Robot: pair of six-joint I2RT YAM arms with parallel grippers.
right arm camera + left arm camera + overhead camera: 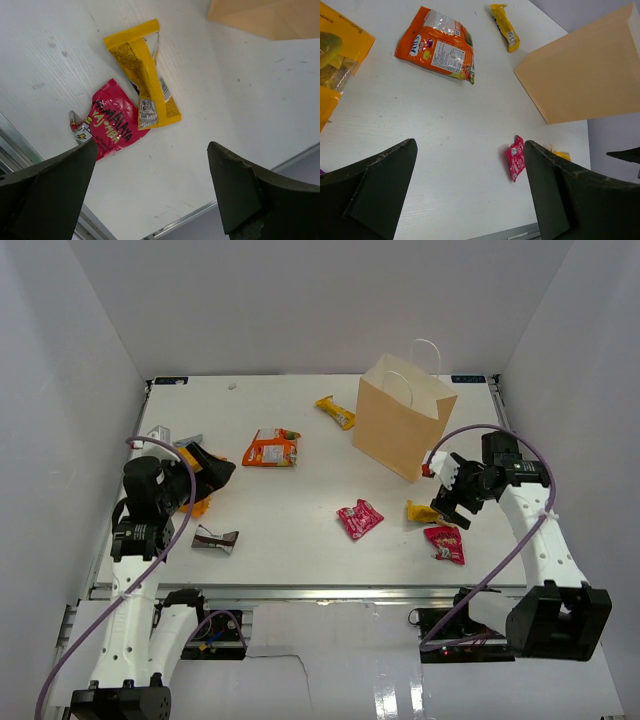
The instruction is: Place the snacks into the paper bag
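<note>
My right gripper will go down and to the left in the top view, onto the body of the yellow packet, because the packet is below the gripper's fingers and on that side.
The tan paper bag (403, 425) stands upright at the back right with its white handles up. Snacks lie flat on the table: a yellow bar (336, 412), an orange packet (272, 448), a red-pink packet (359, 519), a yellow packet (421, 511), a red packet (445, 543) and a brown-and-white packet (215, 539). My right gripper (450, 502) is open and empty just above the yellow packet (145, 90) and red packet (107, 127). My left gripper (205, 472) is open and empty over an orange-yellow packet (337, 55) at the left.
A silvery packet (160, 434) lies at the far left edge behind the left arm. White walls close in the table on three sides. The metal front rail (300, 592) runs along the near edge. The bag's corner (265, 17) shows in the right wrist view.
</note>
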